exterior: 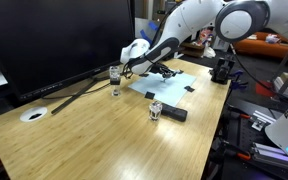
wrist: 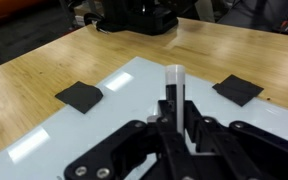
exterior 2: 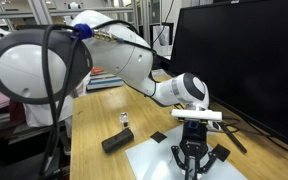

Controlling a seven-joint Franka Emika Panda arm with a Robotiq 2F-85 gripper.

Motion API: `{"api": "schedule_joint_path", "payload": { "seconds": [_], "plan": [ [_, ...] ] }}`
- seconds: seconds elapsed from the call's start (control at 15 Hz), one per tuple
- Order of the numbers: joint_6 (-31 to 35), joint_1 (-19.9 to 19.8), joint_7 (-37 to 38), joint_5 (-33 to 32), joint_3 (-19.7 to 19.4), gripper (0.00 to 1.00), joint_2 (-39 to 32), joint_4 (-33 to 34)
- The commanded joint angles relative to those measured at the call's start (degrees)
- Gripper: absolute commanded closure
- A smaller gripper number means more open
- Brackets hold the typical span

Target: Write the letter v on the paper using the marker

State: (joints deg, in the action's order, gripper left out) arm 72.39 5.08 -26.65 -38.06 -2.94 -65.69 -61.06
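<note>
My gripper will next tilt to point down and move gently over the monitor side of the paper (exterior: 145, 83) to release the marker, because the marker leans across the sheet.
The white paper (wrist: 114, 115) lies flat on the wooden table, with black tape strips at its corners (wrist: 80, 96) (wrist: 238, 89). It shows in both exterior views (exterior: 169, 88) (exterior 2: 152, 160). My gripper (wrist: 174, 125) is shut on the marker (wrist: 173, 85), a thin stick with a white tip that stands out between the fingers and points down at the sheet. In both exterior views the gripper (exterior: 162, 71) (exterior 2: 191, 162) hangs low over the paper. I cannot tell whether the tip touches the sheet.
A thick black oblong block (exterior: 174, 114) (exterior 2: 116, 142) lies beside the paper with a small clear glass (exterior: 155, 110) (exterior 2: 124, 121) next to it. Another glass (exterior: 115, 76) and a white disc (exterior: 33, 114) sit near the big dark monitor (exterior: 54, 40).
</note>
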Motion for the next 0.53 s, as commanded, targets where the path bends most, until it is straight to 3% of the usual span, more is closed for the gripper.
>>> {"api": "schedule_joint_path", "payload": {
  "seconds": [0.0, 0.47],
  "plan": [
    [-1.16, -0.9, -2.76, -0.7, -0.07, 0.95, -3.23, 5.35],
    [-1.02, -2.08, -5.83, -0.34, -1.06, 0.95, -6.11, 9.65]
  ]
}}
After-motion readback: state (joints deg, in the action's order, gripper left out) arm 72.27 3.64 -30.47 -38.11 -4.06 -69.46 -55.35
